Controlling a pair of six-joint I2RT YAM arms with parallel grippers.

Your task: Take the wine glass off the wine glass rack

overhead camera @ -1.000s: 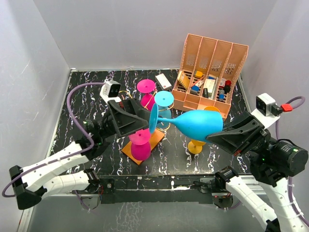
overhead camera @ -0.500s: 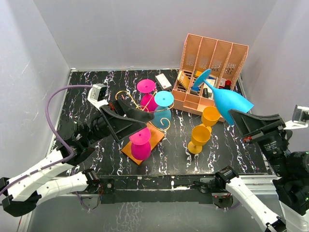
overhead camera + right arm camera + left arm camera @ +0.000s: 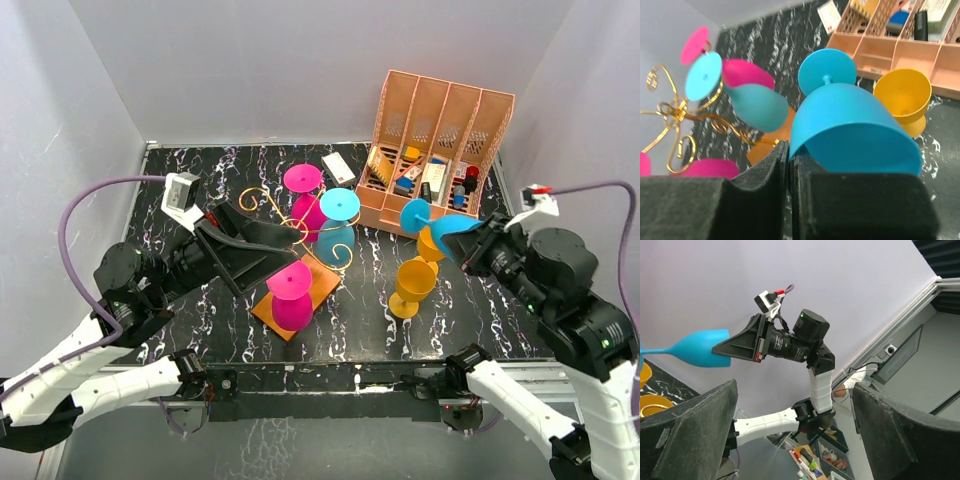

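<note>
The tilted blue glass needs to be turned upright. My right gripper should swing it down to the bare tabletop beside the yellow glasses, below the gripper and to its left in the top view.
The wine glass rack (image 3: pixel 325 283), gold wire on an orange base, stands mid-table with two magenta glasses (image 3: pixel 291 300) and a teal glass (image 3: pixel 339 206) hanging on it. My right gripper (image 3: pixel 478 247) is shut on the rim of a blue wine glass (image 3: pixel 438 224) and holds it tilted in the air over the yellow glasses, well clear of the rack. In the right wrist view the pads (image 3: pixel 775 170) pinch the blue bowl's wall (image 3: pixel 850 125), and the rack's scrolls (image 3: pixel 670 107) show at the left. My left gripper (image 3: pixel 290 248) is open and empty, raised beside the rack.
Two yellow glasses (image 3: pixel 413 281) stand upright right of the rack, just below the blue glass. A salmon-pink slotted organiser (image 3: pixel 440 130) with small items fills the back right corner. A white card (image 3: pixel 338 166) lies behind the rack. Grey walls close in the table.
My right arm has swung the blue glass from high over mid-table down and right, over the yellow glasses. My left arm has drawn back to the left, still open.
</note>
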